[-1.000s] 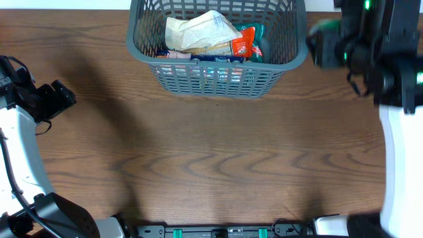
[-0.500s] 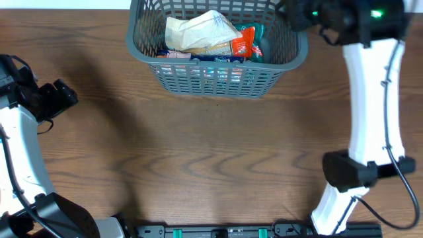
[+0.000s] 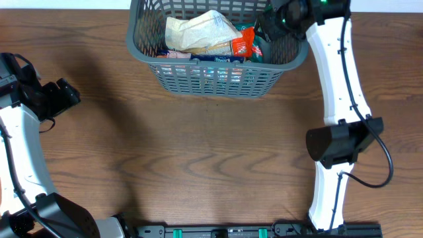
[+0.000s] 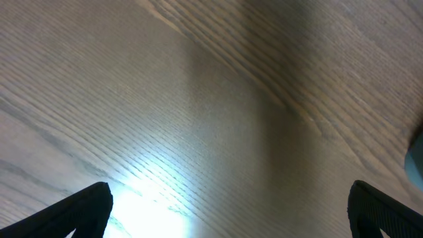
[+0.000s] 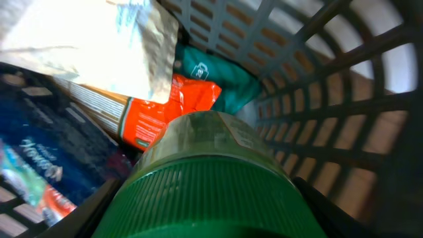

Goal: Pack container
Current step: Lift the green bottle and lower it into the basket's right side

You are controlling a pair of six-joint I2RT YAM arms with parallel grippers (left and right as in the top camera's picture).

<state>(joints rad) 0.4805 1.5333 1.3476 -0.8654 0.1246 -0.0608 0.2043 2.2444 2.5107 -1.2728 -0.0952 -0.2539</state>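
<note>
My right gripper should go down deeper into the basket (image 3: 218, 80) next and let go of the green-lidded jar there, because the gap beside the orange packet (image 3: 242, 45) is below the gripper.
The dark grey slotted basket (image 3: 218, 80) stands at the table's far middle and holds a pale crumpled bag (image 3: 198, 33), an orange packet (image 3: 242, 45), a teal packet and a dark blue packet. My right gripper (image 3: 274, 23) is over the basket's right end, shut on a green-lidded jar (image 5: 211, 192). The jar hangs inside the basket near its right wall (image 5: 344, 119), just to the right of the orange packet (image 5: 178, 109). My left gripper (image 3: 66, 98) is open and empty over bare wood at the table's left edge.
The wooden table (image 3: 211, 165) spreads in front of the basket. The right arm's column (image 3: 337, 139) rises from the front right. The left arm (image 3: 20, 152) stands along the left edge.
My right arm has swung left from beyond the basket's right side, bringing the jar over the rim into the basket's right end. The left arm has barely moved.
</note>
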